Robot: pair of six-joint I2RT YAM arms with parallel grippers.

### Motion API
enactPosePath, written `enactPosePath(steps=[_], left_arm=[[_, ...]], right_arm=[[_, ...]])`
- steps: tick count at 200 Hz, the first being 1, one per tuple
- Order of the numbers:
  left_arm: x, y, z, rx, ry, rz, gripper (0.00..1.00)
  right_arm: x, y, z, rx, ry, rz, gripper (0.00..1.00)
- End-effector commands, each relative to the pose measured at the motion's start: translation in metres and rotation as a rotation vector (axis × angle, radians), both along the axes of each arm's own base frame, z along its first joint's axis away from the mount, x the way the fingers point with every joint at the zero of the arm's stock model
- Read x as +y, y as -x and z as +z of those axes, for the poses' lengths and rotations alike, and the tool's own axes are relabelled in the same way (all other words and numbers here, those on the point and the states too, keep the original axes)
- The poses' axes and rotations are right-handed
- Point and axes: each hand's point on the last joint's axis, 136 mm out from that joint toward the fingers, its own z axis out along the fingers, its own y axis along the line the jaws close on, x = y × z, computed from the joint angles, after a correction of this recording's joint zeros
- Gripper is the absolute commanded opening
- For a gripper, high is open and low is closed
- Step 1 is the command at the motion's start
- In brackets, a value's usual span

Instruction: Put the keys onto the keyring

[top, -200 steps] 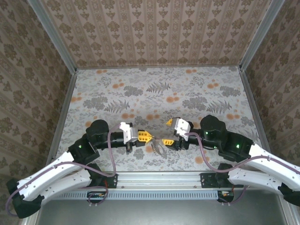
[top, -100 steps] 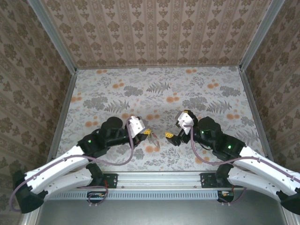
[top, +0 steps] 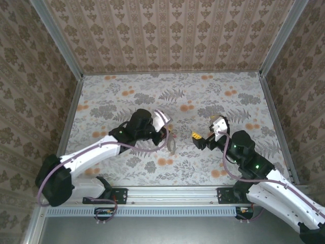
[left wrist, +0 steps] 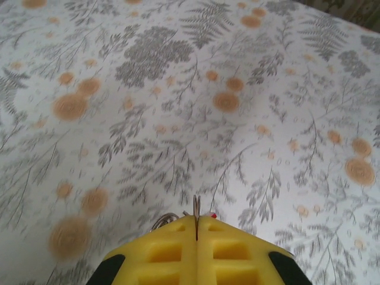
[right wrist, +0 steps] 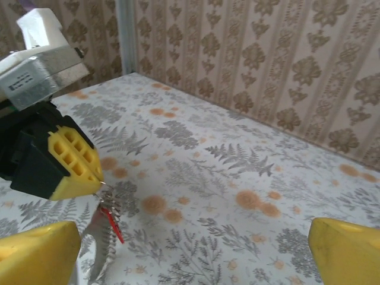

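Observation:
I need to lower my left gripper next, draw it back and release the keyring flat, as clear flowered tabletop is below and toward my base.
My left gripper (top: 166,129) is shut on the top of the keyring (top: 171,145), a thin grey metal loop that hangs from its yellow pads (left wrist: 196,249) just above the table. A sliver of metal (left wrist: 196,208) sticks up between the closed pads. The small red key (right wrist: 113,223) dangles beside the keyring (right wrist: 97,252) under the left gripper (right wrist: 98,178) in the right wrist view. A red tip (left wrist: 213,215) also peeks past the pads. My right gripper (top: 199,141) stands wide open a short way right of the keyring, with nothing between its fingertips (right wrist: 37,256).
The flowered tabletop (top: 167,99) is walled by patterned panels with metal corner posts (top: 56,38). Purple cables (top: 147,147) loop along both arms. A rail (top: 172,193) runs along the near edge.
The left arm has swung farther out and to the right, carrying the keyring with the key. The right gripper has opened fully and drawn back to the right.

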Motion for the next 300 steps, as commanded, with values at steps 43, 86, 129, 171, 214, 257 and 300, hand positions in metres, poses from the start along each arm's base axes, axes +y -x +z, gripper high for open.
enactPosePath(steps=[43, 86, 129, 171, 214, 257, 300], left_arm=[[-0.062, -0.025, 0.035, 0.005, 0.163, -0.124, 0.0], [-0.045, -0.023, -0.008, 0.106, 0.088, -0.075, 0.0], [-0.02, 0.007, -0.065, 0.237, 0.028, -0.059, 0.0], [0.008, 0.027, -0.088, 0.266, 0.0, -0.002, 0.0], [0.023, 0.027, -0.104, 0.291, -0.031, 0.044, 0.0], [0.027, 0.022, -0.112, 0.309, -0.034, 0.071, 0.17], [0.04, 0.026, -0.085, 0.262, -0.03, 0.095, 0.38]], right_arm=[[-0.018, -0.004, 0.0, -0.001, -0.039, -0.069, 1.0], [-0.019, -0.005, -0.003, 0.016, -0.059, -0.067, 1.0], [-0.017, -0.005, -0.002, 0.016, -0.087, -0.053, 1.0], [-0.015, -0.008, -0.006, 0.027, -0.095, -0.054, 1.0], [-0.011, -0.01, -0.014, 0.061, -0.085, -0.045, 1.0], [-0.019, -0.01, -0.027, 0.081, -0.101, -0.088, 1.0], [-0.043, -0.018, -0.034, 0.059, -0.068, -0.224, 1.0]])
